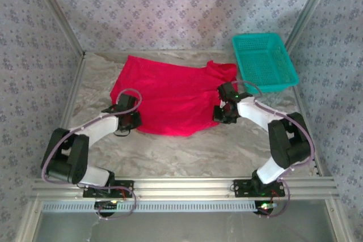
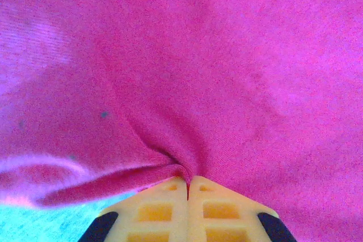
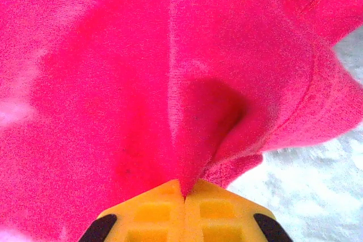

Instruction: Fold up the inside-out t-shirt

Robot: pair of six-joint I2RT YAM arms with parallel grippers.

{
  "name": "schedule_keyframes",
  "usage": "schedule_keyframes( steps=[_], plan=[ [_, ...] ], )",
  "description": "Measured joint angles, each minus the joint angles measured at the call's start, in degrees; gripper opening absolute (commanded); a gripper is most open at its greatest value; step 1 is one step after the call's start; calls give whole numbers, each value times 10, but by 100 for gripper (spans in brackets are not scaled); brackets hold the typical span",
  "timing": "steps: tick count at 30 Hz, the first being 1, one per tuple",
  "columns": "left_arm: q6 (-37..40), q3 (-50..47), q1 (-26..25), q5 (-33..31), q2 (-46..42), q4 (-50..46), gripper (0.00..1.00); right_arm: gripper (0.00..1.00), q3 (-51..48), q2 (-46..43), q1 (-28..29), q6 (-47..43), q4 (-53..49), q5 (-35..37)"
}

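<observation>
The t-shirt (image 1: 170, 97) is still spread out, so the robot's right gripper will next lift the puckered fold, carry it a little outward toward the sleeve by the basket and let it go.
The red t-shirt (image 1: 170, 97) lies spread across the middle of the table, one sleeve pointing toward the back right. My left gripper (image 1: 131, 118) sits at the shirt's near left corner, shut on a pinch of the red cloth (image 2: 170, 111); its yellow fingers (image 2: 164, 205) meet with a fold caught between them. My right gripper (image 1: 226, 111) is at the shirt's right edge, shut on a puckered fold of the t-shirt (image 3: 187, 111), its yellow fingers (image 3: 212, 211) pressed together. The neck tag is hidden.
A teal mesh basket (image 1: 264, 60) stands at the back right corner, close to the shirt's sleeve. Bare marbled tabletop (image 1: 187, 157) runs between the shirt and the arm bases. Patterned walls close in the left, back and right sides.
</observation>
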Motion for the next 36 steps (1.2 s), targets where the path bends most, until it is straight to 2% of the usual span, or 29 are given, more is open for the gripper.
schedule_keyframes(
  steps=[9,13,16,18,22,23,24,27,28,30,33,36],
  plan=[
    [21,79,1,-50,-204,-156,0,0,23,-179,26,-29,-137,-24],
    [22,102,1,-64,-230,-205,0,0,45,-234,26,-26,-179,-50],
    [27,130,1,-66,-196,-216,0,0,73,-236,21,-23,-183,-63],
    [33,160,1,-68,-145,-214,0,0,91,-217,10,-19,-176,-67],
    [51,266,12,-68,35,-194,0,0,149,-98,-20,-18,-133,-52],
    [54,293,15,-67,77,-189,0,5,166,-62,-27,-21,-124,-44],
    [59,325,18,-66,126,-184,6,15,186,-18,-35,-26,-116,-37],
    [71,376,19,-62,206,-181,49,42,232,91,-56,-44,-99,-20],
    [75,377,12,-62,210,-182,58,48,234,111,-60,-46,-95,-15],
    [81,377,-10,-67,204,-188,66,54,223,121,-59,-49,-94,-6],
    [98,375,-74,-64,172,-184,66,57,180,83,-40,-41,-82,-4],
    [104,370,-133,-32,142,-166,66,59,125,24,-12,-26,-54,-25]
  ],
)
